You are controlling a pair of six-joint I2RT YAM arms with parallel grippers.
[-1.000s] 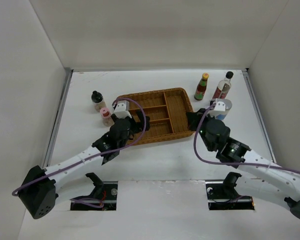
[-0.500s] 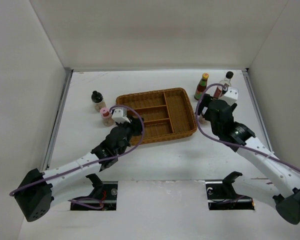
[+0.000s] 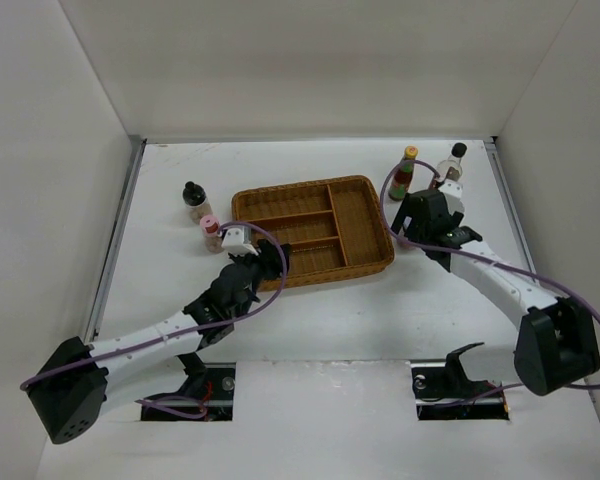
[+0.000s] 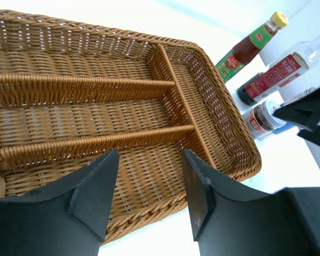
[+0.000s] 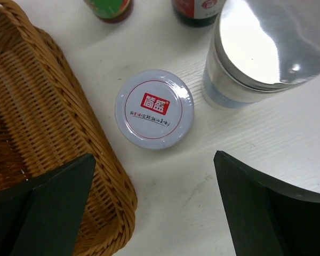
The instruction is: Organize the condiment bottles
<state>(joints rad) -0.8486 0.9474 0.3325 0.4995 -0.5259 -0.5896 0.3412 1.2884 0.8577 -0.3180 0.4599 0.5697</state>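
My right gripper moves outward and lowers around the white-lidded jar next, since the round lid of the small white-lidded jar (image 3: 407,243) (image 5: 154,108) still lies beyond the ends of the open fingers.
The brown wicker tray (image 3: 360,200) lies mid-table. My left gripper (image 3: 268,262) hovers at the tray's near left edge, jaws partly open with nothing between them (image 4: 150,156). My right gripper (image 5: 154,160) is wide open above a small white-lidded jar (image 5: 154,108) standing just right of the tray. Beside that jar is the silver-lidded jar (image 5: 266,48). The green-red yellow-capped bottle (image 3: 404,172) and the dark-red black-capped bottle (image 3: 448,165) stand behind. The black-capped tan jar (image 3: 193,198) and the pink-capped jar (image 3: 211,232) stand left of the tray.
White walls close in the table on the left, right and back. The tray's compartments (image 4: 96,120) hold nothing. In the left wrist view the right gripper's black fingers (image 4: 309,114) show past the tray's far corner.
The right gripper has swung from the tray's right edge back over the jars beside it and has opened. The left gripper has drawn back from over the tray to its near edge.
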